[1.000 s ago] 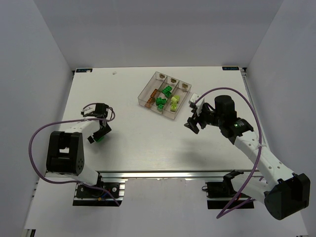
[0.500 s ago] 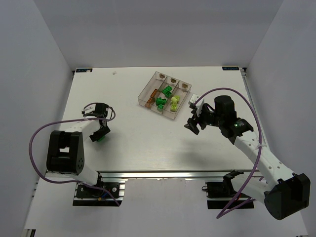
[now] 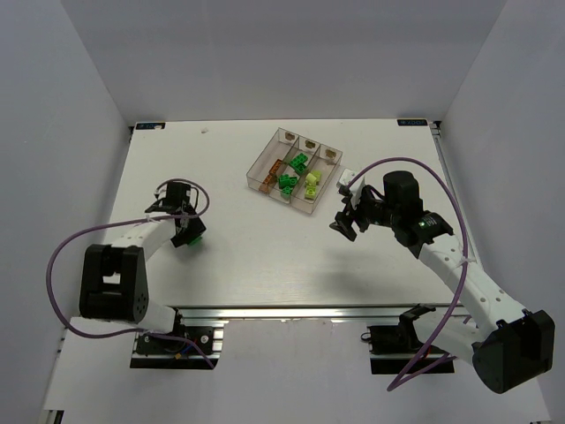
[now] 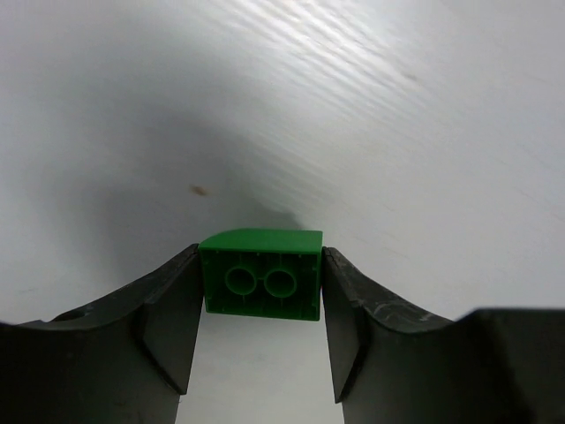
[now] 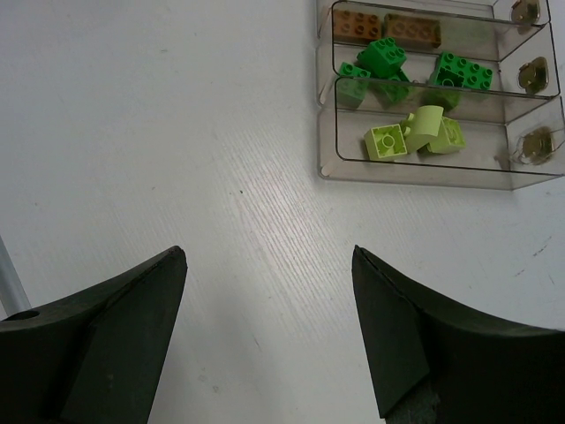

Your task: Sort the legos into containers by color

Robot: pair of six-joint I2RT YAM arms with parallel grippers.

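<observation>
The bin of green legos is outward of my left gripper and to its right in the top view, so I should carry my matching lego over the bin and release it.
A bright green lego (image 4: 260,283) is clamped between the two fingers of my left gripper (image 4: 260,253), its hollow underside facing the wrist camera. From above, that gripper (image 3: 187,231) and the green lego (image 3: 197,237) are at the table's left. The containers (image 3: 266,155) stand at the back centre. They hold orange-brown legos (image 3: 273,170), green legos (image 3: 291,175) and yellow-green legos (image 3: 312,185), one colour per bin. My right gripper (image 3: 346,223) hovers open and empty just to the right of the containers. In its wrist view, the right gripper (image 5: 269,252) faces the containers (image 5: 415,168).
White walls close in the table on the left, right and back. A purple cable loops from each arm. A small white block (image 3: 348,177) sits on the right arm's wrist, close to the yellow-green bin.
My left gripper has shut on the green lego and shifted slightly up and to the right. The right arm has not moved.
</observation>
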